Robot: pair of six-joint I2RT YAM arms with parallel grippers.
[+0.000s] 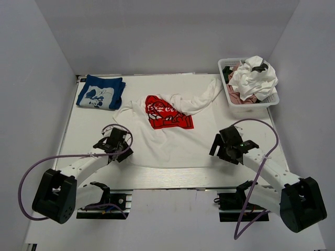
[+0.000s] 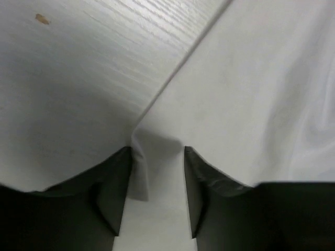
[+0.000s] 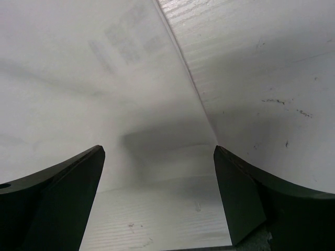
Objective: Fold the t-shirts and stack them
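The shirt's near corner (image 3: 203, 163) lies just below my right gripper, and its hem already runs between the spread fingers, so I will lower the open fingers onto the corner next.
A large white t-shirt (image 1: 162, 144) with a red logo (image 1: 166, 113) lies spread face up mid-table, one sleeve trailing toward the basket. My left gripper (image 1: 116, 140) is low over the shirt's near-left corner. In the left wrist view that corner (image 2: 157, 157) lies between the fingers (image 2: 118, 183), which stand narrowly apart, and a small fold touches the left one. My right gripper (image 1: 224, 146) sits at the near-right corner. There the jaws (image 3: 158, 151) are wide open over the hem (image 3: 157, 157). A folded blue t-shirt (image 1: 99, 92) rests at the far left.
A white mesh basket (image 1: 272, 100) stands at the far right, heaped with a crumpled white tee (image 1: 255, 76) and a pink one (image 1: 238, 97). Grey walls close in the table on three sides. Purple cables loop beside both arm bases.
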